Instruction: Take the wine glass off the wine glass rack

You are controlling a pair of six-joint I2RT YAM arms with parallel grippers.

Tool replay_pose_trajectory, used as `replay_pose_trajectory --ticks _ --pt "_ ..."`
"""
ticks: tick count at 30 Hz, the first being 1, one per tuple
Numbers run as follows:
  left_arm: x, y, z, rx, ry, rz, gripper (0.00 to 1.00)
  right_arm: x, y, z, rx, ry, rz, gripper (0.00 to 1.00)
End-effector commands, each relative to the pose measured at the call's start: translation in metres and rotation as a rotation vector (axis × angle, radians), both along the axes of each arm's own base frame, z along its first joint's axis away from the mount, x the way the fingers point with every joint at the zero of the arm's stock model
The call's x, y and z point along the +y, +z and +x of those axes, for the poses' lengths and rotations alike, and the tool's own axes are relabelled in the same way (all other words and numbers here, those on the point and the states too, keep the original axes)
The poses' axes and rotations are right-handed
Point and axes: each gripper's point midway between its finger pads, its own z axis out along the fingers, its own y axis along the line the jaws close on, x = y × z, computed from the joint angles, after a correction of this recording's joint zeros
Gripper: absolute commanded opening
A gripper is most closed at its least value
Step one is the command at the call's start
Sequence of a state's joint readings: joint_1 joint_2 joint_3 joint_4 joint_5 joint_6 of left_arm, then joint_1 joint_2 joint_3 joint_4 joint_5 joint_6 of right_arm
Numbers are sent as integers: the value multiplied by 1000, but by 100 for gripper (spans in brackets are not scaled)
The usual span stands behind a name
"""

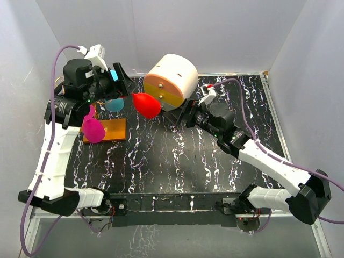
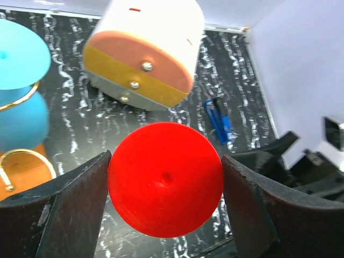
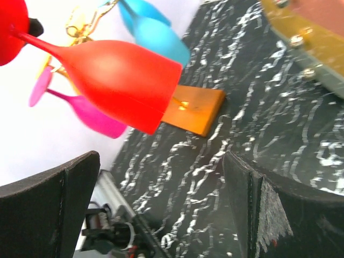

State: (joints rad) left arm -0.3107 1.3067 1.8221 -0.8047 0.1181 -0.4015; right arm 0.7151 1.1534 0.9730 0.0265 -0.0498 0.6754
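Note:
My right gripper should tilt its fingers up from the table next, onto the rim of the red glass's bowl (image 1: 157, 110) (image 3: 167, 98). The left gripper is holding the glass's foot, so the bowl end is free.
A red wine glass (image 1: 146, 105) is held tilted above the table, bowl (image 3: 121, 88) pointing down and right. My left gripper (image 1: 128, 86) is shut on its round foot (image 2: 165, 183), which fills the gap between both fingers. Just left of it stands the wine glass rack, gold wire (image 2: 21, 97) on an orange base (image 1: 105, 130). A pink glass (image 1: 94, 129) and a blue glass (image 1: 114, 104) hang on it. The right gripper (image 1: 180, 115) is open and holds nothing, right of the red bowl; its fingers (image 3: 59, 209) frame bare table.
A white-and-orange rounded drawer box (image 1: 172, 80) sits at the back middle, close behind the red glass and the right gripper. A small blue tool (image 2: 217, 121) lies on the black marbled table (image 1: 161, 161) near the box. White walls close in the left, back and right.

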Motion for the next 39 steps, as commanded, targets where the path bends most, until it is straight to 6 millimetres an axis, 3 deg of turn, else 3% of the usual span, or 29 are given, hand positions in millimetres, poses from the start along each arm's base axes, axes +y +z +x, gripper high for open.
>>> replay_pose_trajectory --ticks 1,5,11,14,20,23,25,27,28,30,34,39 --pt "-22 39 -15 -102 -81 -188 61 18 46 -15 9 103 286 98" --pt "-33 43 -26 -112 -124 -301 61 16 60 -20 16 118 432 99" --pt "-54 43 -42 -91 -218 -479 61 12 96 -34 -81 181 560 95" --pt "-60 43 -49 -86 -251 -551 61 6 113 -45 -147 216 618 73" --pt "-68 32 -57 -58 -291 -669 62 -6 121 -70 -160 293 742 31" --pt "-70 26 -59 -43 -303 -685 66 -9 121 -76 -148 308 755 21" --pt "-70 21 -60 -37 -304 -682 77 -12 119 -77 -140 292 743 15" --pt "-68 16 -60 -28 -289 -653 95 -16 113 -73 -128 245 716 9" --pt "-65 13 -59 -36 -278 -626 98 -19 108 -70 -123 216 699 6" --pt "-59 9 -58 -45 -246 -572 99 -27 94 -62 -103 133 656 4" --pt "-38 2 -56 -68 -146 -439 99 -57 45 -40 -16 -122 497 0" --pt "-2 -2 -55 -115 13 -291 99 -132 -31 -15 172 -595 173 0"
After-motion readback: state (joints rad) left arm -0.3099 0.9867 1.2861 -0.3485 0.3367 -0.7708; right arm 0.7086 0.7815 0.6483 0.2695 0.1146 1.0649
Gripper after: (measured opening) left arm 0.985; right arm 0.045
